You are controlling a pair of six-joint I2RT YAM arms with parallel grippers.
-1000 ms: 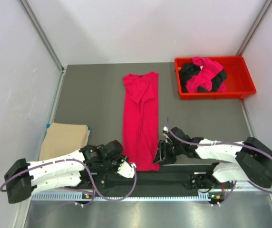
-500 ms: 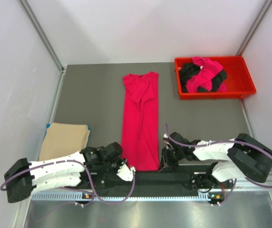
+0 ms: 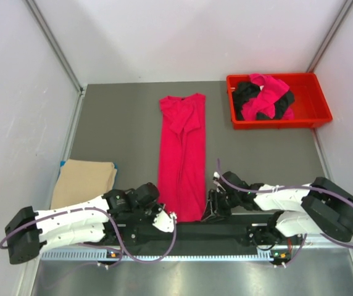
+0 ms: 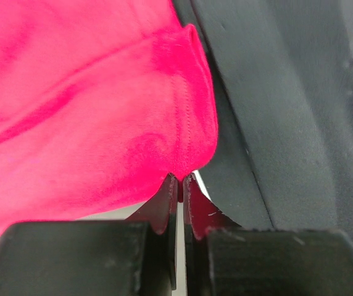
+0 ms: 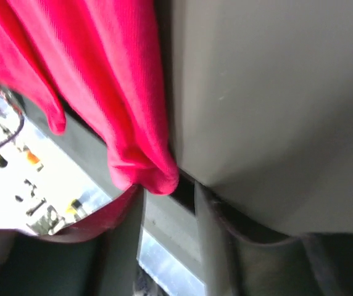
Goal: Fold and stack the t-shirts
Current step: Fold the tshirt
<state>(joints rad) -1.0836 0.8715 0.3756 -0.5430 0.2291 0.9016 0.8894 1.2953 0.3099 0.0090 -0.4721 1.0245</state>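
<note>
The folded t-shirt lies full-length, so my left gripper will carry the pinched hem corner outward over it and let go at its side edge, well short of its far end (image 3: 162,134).
A magenta-pink t-shirt (image 3: 181,154), folded into a long strip, lies down the middle of the table, with its hem at the near edge. My left gripper (image 3: 168,216) sits at the hem's near-left corner. In the left wrist view it (image 4: 180,180) is shut on that pink hem corner (image 4: 189,142). My right gripper (image 3: 210,209) is at the near-right corner. Its jaws (image 5: 169,195) stand apart, and the pink corner (image 5: 149,176) bunches against the tip of the left finger. A folded tan t-shirt (image 3: 84,182) lies at the left.
A red tray (image 3: 275,124) at the back right holds a black t-shirt (image 3: 247,92) and another pink one (image 3: 270,86) in a heap. White walls close in the table on three sides. The arms' base rail (image 3: 182,237) runs along the near edge.
My left gripper has closed onto the near-left hem corner. My right gripper narrowed and shifted slightly toward the near edge beside the right corner.
</note>
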